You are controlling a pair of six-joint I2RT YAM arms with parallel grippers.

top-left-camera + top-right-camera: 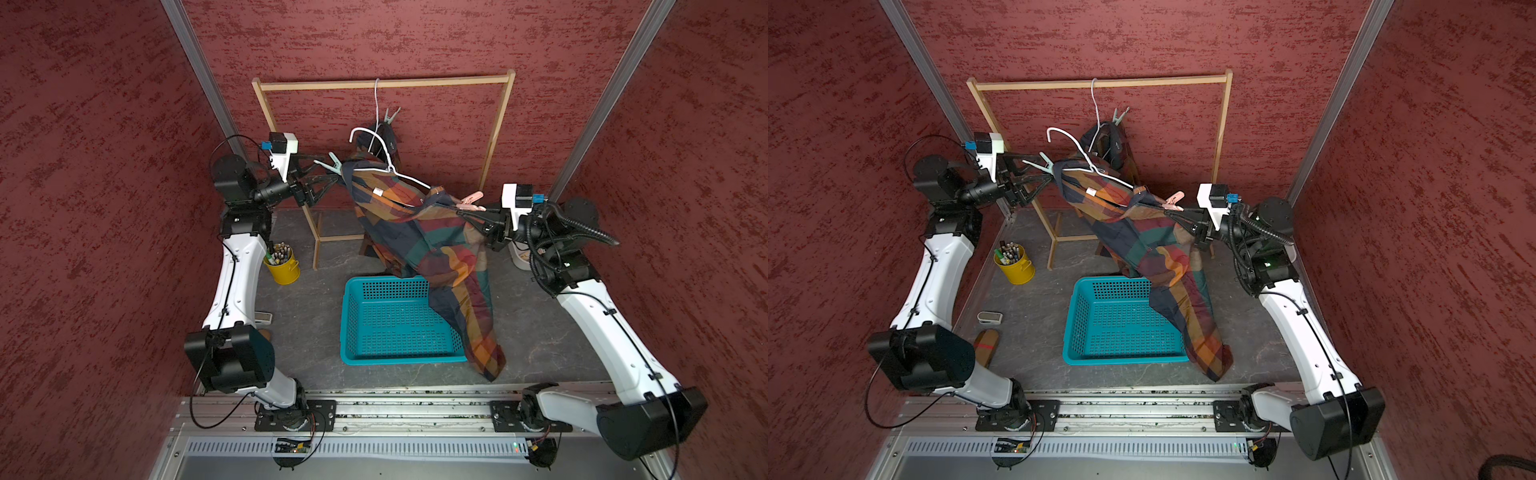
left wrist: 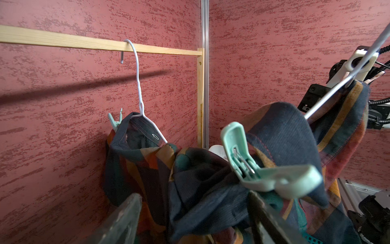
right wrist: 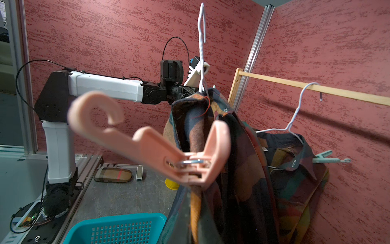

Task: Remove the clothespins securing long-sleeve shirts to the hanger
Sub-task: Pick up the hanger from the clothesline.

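Observation:
The cloth under the pink pin comes free next as my right gripper stays there and opens, because it lies between my fingers with the pin above them.
A plaid long-sleeve shirt (image 1: 415, 232) on a white hanger (image 1: 409, 176) is off the rack, stretched between both arms. A mint clothespin (image 2: 263, 169) clips its left shoulder, a pink clothespin (image 3: 168, 152) its right. My left gripper (image 2: 194, 211) is open at the mint pin (image 1: 334, 164), with shirt fabric between its wide fingers (image 2: 124, 217). My right gripper (image 3: 196, 211) is shut on the shirt's cloth just under the pink pin (image 1: 471, 201). The second shirt (image 3: 295, 179) hangs on the rack's hanger (image 3: 295, 118) with a mint pin (image 3: 329, 158).
The wooden rack (image 1: 382, 84) stands at the back wall. A teal basket (image 1: 395, 324) lies on the floor under the shirt's hanging tail. A yellow cup of pens (image 1: 282, 266) is at the left, with a glasses case (image 1: 986, 345) and a small white item (image 1: 989, 318) nearer.

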